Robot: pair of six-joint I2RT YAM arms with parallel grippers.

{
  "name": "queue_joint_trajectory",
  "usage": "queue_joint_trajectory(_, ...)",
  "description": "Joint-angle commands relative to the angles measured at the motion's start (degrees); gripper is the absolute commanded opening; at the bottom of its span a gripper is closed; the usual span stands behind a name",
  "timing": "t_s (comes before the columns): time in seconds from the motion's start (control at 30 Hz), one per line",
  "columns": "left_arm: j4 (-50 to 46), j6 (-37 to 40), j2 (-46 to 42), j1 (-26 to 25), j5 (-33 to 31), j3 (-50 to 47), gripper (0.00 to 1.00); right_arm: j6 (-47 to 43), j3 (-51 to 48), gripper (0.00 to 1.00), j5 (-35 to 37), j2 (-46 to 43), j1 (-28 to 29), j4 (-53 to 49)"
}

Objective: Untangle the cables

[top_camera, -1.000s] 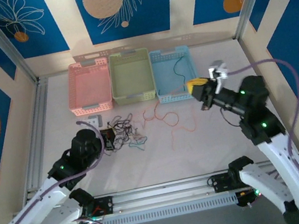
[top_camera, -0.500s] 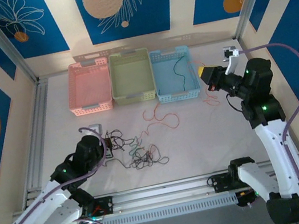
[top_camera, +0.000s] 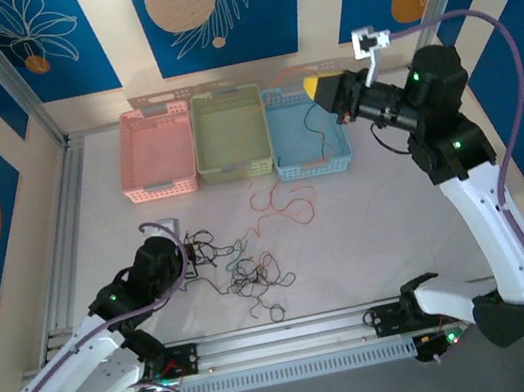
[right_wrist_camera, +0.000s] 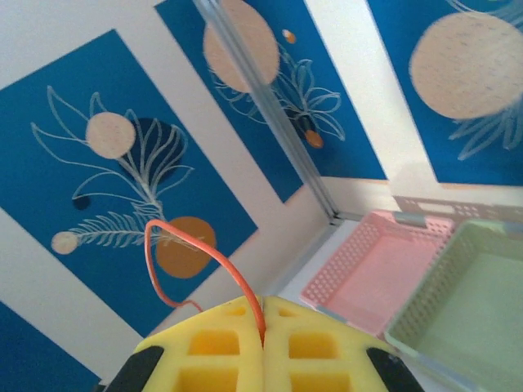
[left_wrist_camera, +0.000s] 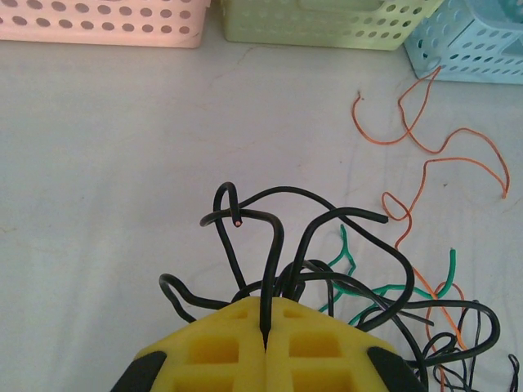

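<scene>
The robot's right gripper should move across and then down into the green basket [top_camera: 231, 132] [right_wrist_camera: 470, 294] to let go of the orange wire, since the blue basket holds a dark wire.
A tangle of black cables [top_camera: 240, 271] with a green strand [left_wrist_camera: 351, 261] lies on the white table in front of the left arm. My left gripper [left_wrist_camera: 265, 306] is shut on one black cable [left_wrist_camera: 274, 245] at the tangle's left edge. Loose orange-red cables [top_camera: 284, 202] curl on the table before the blue basket [top_camera: 285, 166], and a dark wire [top_camera: 311, 126] lies inside it. My right gripper [top_camera: 319, 89] hangs high above that basket, shut on an orange wire [right_wrist_camera: 204, 249] that arcs up from its pads.
Pink [top_camera: 133, 183], green [top_camera: 207, 170] and blue baskets stand in a row at the back. A small grey camera mount sits on the left arm's wrist. Metal rails [top_camera: 62, 241] border the table on the left and front.
My right gripper has lifted and swung left, from well above the table beside the blue basket to high above it, with the orange wire. The black tangle was dragged towards the front.
</scene>
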Motion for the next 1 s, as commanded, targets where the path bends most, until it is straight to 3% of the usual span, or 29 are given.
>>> queue_joint_trajectory(0.0,-3.0,-0.6,-1.1,0.4,-1.9,1.9,0.0,-0.5,8.3,0.0,1.8,6.4,3.5,-0.2)
queue_joint_trajectory(0.33,-14.3,0.7,-2.6,0.5,-6.3,11.0,0.0,0.9,32.2,0.0,2.1,29.0,9.5,3.1)
queue_joint_trajectory(0.53,-16.3,1.0,-3.0,0.4,-5.1,13.3,0.0,1.0,48.6,0.0,3.4,44.6,9.1,1.6)
queue_joint_trajectory(0.73,-14.9,0.9,-3.2,0.5,-3.9,11.9,0.0,4.0,73.5,0.0,2.0,62.8,6.7,-2.7)
queue_joint_trajectory(0.83,-14.4,0.8,-2.7,0.4,-3.9,11.4,0.0,6.4,73.1,0.0,3.1,66.1,5.1,-0.3)
queue_joint_trajectory(0.97,-13.5,1.1,-2.4,0.4,-3.3,10.6,0.0,7.6,63.2,0.0,2.9,66.1,4.1,3.9)
